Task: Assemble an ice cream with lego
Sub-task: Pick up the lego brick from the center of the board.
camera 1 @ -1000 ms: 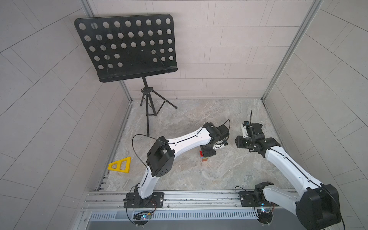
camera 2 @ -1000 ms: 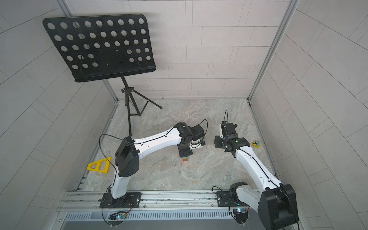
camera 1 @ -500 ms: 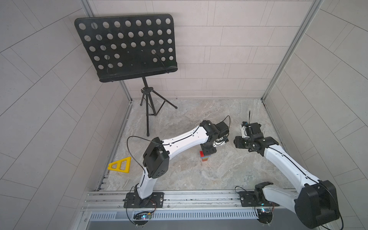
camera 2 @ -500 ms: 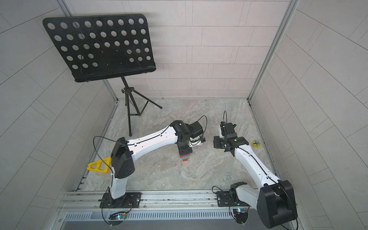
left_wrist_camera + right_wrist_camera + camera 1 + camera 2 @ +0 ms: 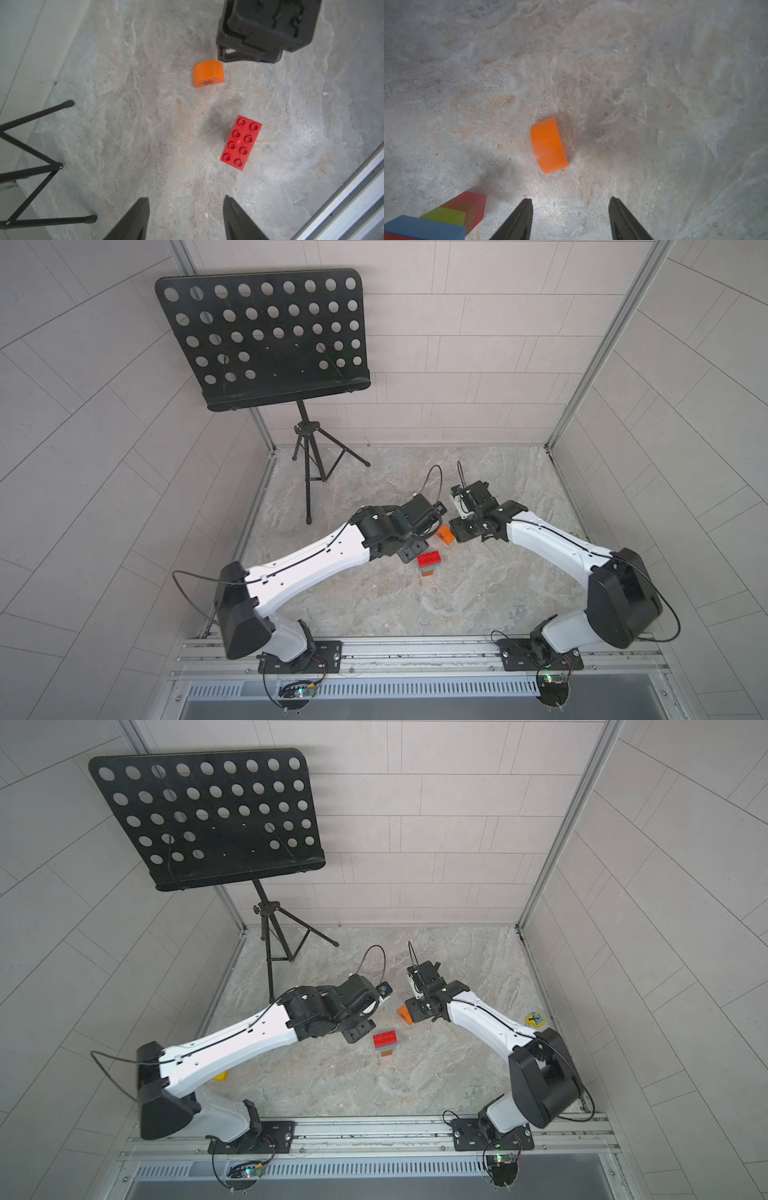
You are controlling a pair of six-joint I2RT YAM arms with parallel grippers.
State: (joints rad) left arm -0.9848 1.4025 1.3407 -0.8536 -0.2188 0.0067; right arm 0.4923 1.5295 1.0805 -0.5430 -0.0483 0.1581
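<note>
My right gripper moves down and across onto the curved top of the orange half-round next, because its narrow width fits between my open fingers.
The lego stack stands upright on the stone floor, with a studded red brick on top. Blue, lime green and red bricks show under it. The orange half-round with a red asterisk lies loose just behind the stack. My left gripper is open and empty, left of the stack. My right gripper is open and empty, close to the right of the half-round.
A black music stand on a tripod stands at the back left. A small yellow object lies by the right wall. A bit of yellow frame shows behind the left arm. An aluminium rail runs along the front.
Both grippers have opened wider. The left gripper has drawn back off the top of the stack. The right gripper has shifted left toward the orange half-round, which now shows between them.
</note>
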